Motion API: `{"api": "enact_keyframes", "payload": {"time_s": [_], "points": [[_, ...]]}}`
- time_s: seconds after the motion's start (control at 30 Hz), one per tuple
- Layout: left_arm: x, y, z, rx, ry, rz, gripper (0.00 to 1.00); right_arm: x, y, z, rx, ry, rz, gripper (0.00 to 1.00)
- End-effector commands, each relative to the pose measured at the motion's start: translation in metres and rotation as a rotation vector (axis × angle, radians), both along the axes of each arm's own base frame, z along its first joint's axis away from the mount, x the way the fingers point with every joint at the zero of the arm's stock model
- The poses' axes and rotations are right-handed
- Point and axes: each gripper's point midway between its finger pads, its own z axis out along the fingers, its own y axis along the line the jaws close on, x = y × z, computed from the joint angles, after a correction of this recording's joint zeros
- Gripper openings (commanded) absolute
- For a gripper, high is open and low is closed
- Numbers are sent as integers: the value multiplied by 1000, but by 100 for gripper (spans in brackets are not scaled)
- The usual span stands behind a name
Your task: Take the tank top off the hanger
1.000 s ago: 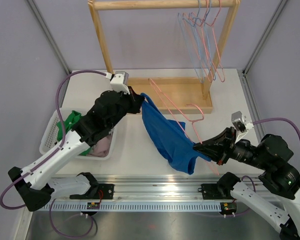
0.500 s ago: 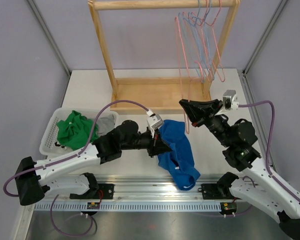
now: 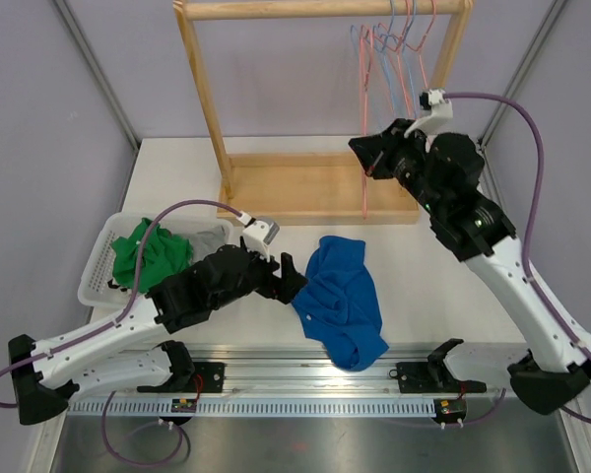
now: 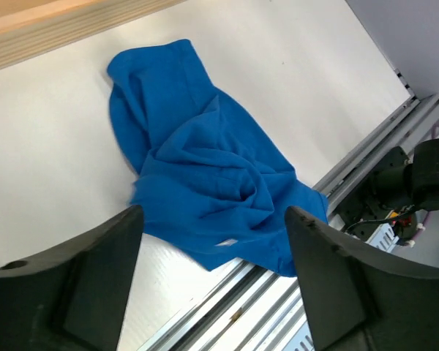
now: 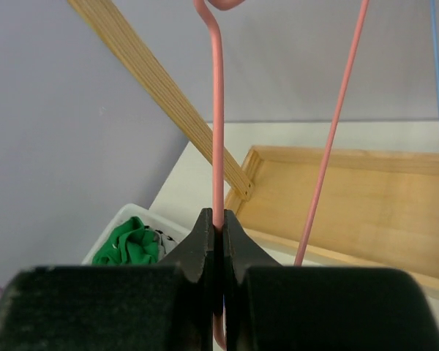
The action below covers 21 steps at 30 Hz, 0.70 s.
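My right gripper moves away from my base toward the rod and its other hangers (image 3: 382, 10) next, to release the pink wire hanger.
The blue tank top (image 3: 341, 300) lies crumpled on the table near the front rail, off the hanger. My left gripper (image 3: 290, 280) hovers just left of it, open and empty. In the left wrist view the tank top (image 4: 205, 175) spreads out beyond that gripper (image 4: 214, 216) and its wide-apart fingers. My right gripper (image 3: 366, 158) is raised by the wooden rack and shut on the bare pink wire hanger (image 3: 364, 192). In the right wrist view the hanger (image 5: 216, 131) runs straight up from the closed right gripper (image 5: 218, 224). Its hook reaches toward the rod.
The wooden rack (image 3: 205, 89) stands at the back on a tray-like base (image 3: 305, 185). Several pink and blue hangers (image 3: 404, 44) hang from its rod at the right. A white basket (image 3: 97, 264) holding a green garment (image 3: 148, 254) sits at the left.
My left gripper opened and let go of the tank top, which now rests on the table. My right arm carried the hanger up and back to the rack.
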Motion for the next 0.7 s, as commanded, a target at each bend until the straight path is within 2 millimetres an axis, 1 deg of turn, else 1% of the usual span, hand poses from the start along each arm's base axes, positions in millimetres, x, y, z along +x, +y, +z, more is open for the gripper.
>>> {"api": "enact_keyframes", "payload": {"time_s": [0.0, 0.03, 0.07, 0.1, 0.13, 0.17, 0.2, 0.23, 0.27, 0.3, 0.33, 0.37, 0.43, 0.47, 0.5, 0.53, 0.57, 0.67], "points": [[1, 19, 12, -4, -26, 65, 88, 21, 8, -3, 0, 101, 56, 0], [-1, 21, 13, -5, -25, 66, 91, 33, 1, 0, 6, 106, 33, 0], [-4, 25, 19, -19, -33, 64, 93, 47, 4, 9, 15, 105, 51, 0], [-6, 29, 19, -13, -30, 64, 95, 54, 4, 12, 34, 120, 66, 0], [-8, 31, 21, -19, -29, 61, 99, 59, -3, 33, 63, 92, 103, 0], [-11, 35, 22, -19, -31, 57, 99, 78, 2, 21, 59, 133, 114, 0], [-12, 36, 23, -20, -29, 56, 99, 85, 3, 25, 68, 131, 122, 0], [-13, 38, 22, -17, -31, 53, 99, 88, 1, 43, 83, 99, 145, 0], [-15, 39, 22, -15, -30, 50, 99, 103, 3, 31, 78, 135, 145, 0], [-15, 40, 21, -13, -31, 49, 99, 107, 5, 33, 74, 133, 151, 0], [-15, 40, 18, -1, -28, 48, 99, 106, 5, 49, 81, 102, 159, 0], [-16, 41, 15, 7, -24, 47, 99, 117, 5, 40, 74, 129, 147, 0], [-15, 40, 10, 23, -18, 46, 99, 122, 3, 47, 102, 125, 141, 0], [-15, 39, 9, 26, -16, 45, 99, 134, -2, 39, 111, 156, 125, 0], [-15, 38, 7, 33, -10, 46, 99, 138, -2, 35, 125, 179, 123, 0], [-14, 37, 8, 32, -10, 46, 99, 147, -3, 30, 126, 197, 112, 0], [-14, 37, 8, 35, -7, 51, 99, 151, -5, 19, 117, 235, 98, 0], [-11, 36, 9, 62, -9, 70, 99, 154, -4, 3, 103, 277, 93, 0]]}}
